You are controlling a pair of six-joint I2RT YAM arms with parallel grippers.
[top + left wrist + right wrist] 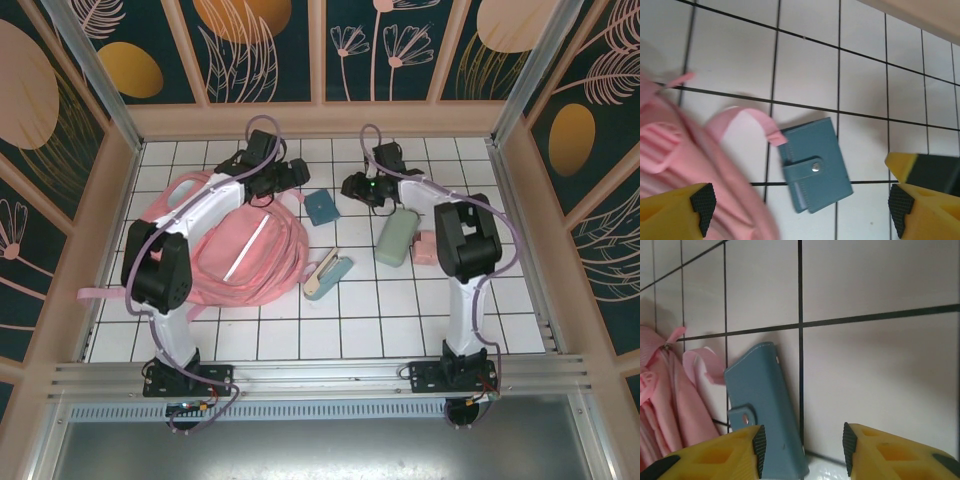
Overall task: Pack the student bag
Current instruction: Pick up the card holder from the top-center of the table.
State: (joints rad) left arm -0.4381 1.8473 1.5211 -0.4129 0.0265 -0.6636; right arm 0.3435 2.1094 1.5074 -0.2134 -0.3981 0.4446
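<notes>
The piped seam [275, 243] beside the bag's pale strip lies below and back of my left gripper, which draws back and lowers onto it next.
The student bag [240, 250], a big soft pink backpack, lies on the left of the tiled table, and its fabric [685, 170] and a strap [750, 120] show in the left wrist view. A teal snap wallet [322, 207] lies flat just right of it. My left gripper [295, 172] hovers over the bag's far right edge, open, with the wallet [815, 172] below the wide gap [800, 210]. My right gripper [352, 186] is just right of the wallet, open and narrower [802, 450]. The wallet [765, 410] lies by its left finger, not pinched.
A pale green pouch [396, 238] and a small pink item [425, 248] lie under the right arm. A teal and cream object [328, 275] rests near the bag's right side. Wooden walls enclose the table; the near tiles are bare.
</notes>
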